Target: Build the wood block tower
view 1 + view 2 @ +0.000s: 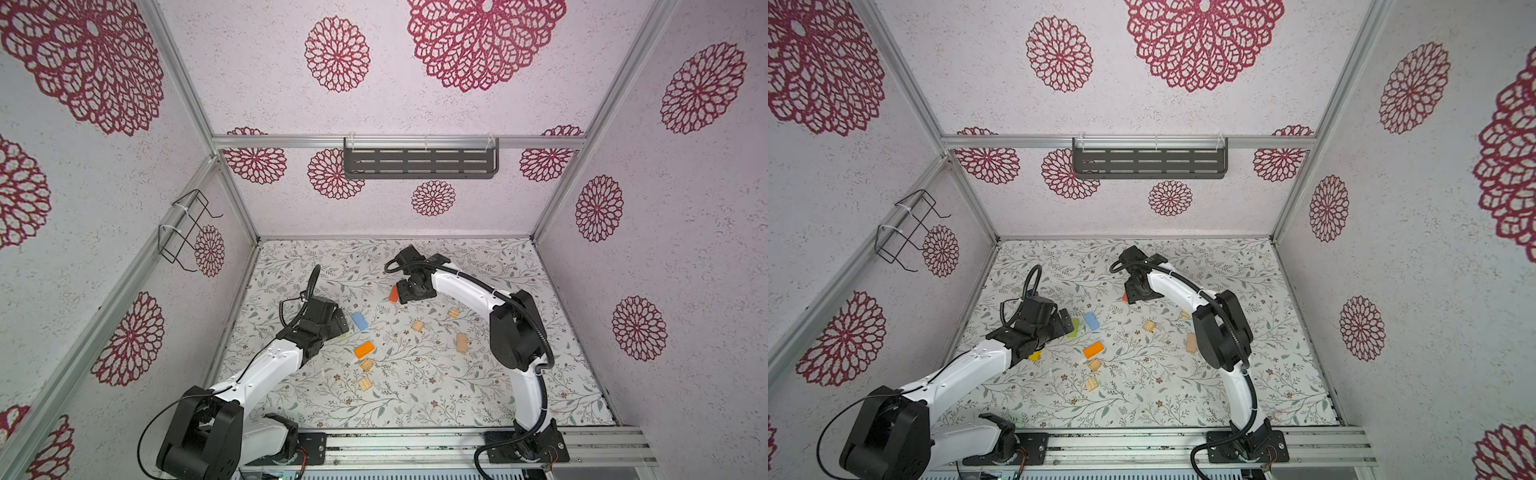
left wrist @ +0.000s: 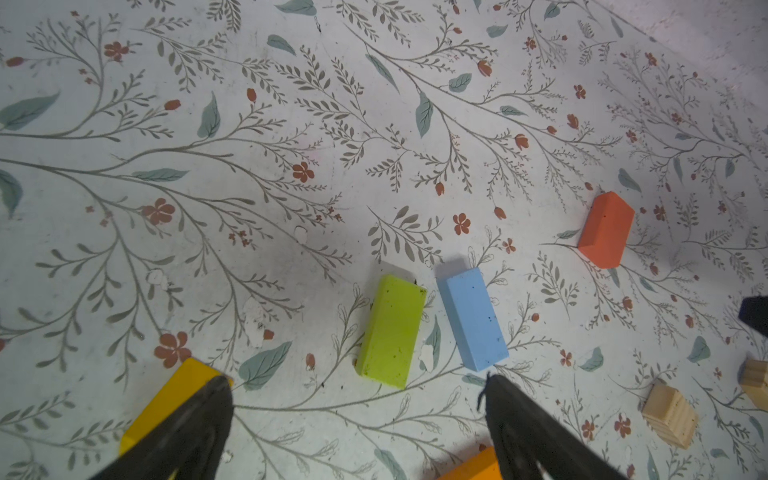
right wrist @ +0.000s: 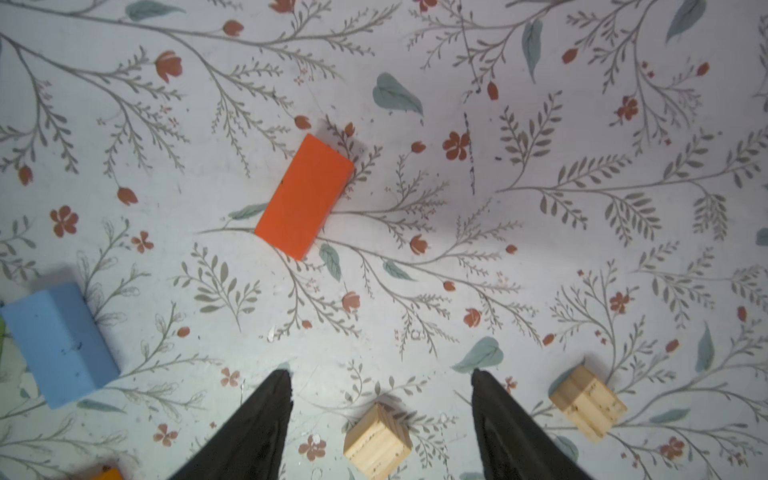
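Observation:
My right gripper reaches outward and down over the red-orange block [image 1: 393, 294] [image 3: 305, 197] next, its open fingers passing along the long sides, because bare mat surrounds it there.
No wood block tower is in view; the wood blocks lie singly on the floral mat [image 1: 415, 399]. My left gripper [image 2: 358, 379] stands open and empty. A green block [image 2: 392, 330] lies just beyond its fingertips, a blue block [image 2: 473, 318] beside that, and a yellow block [image 2: 174, 399] partly under one finger. My right gripper [image 3: 381, 374] is open, holding nothing, with a red-orange block [image 3: 305, 197] flat on the mat ahead of it and a tan cube [image 3: 377, 442] on the mat between its fingers. In a top view the orange block [image 1: 364, 349] sits mid-mat.
More tan blocks [image 1: 461, 342] [image 1: 365, 383] [image 1: 453, 313] are scattered over the mat. A black slotted shelf [image 1: 419, 163] hangs on the back wall and a wire rack [image 1: 187, 228] on the left wall. An aluminium rail [image 1: 415, 446] runs along the front.

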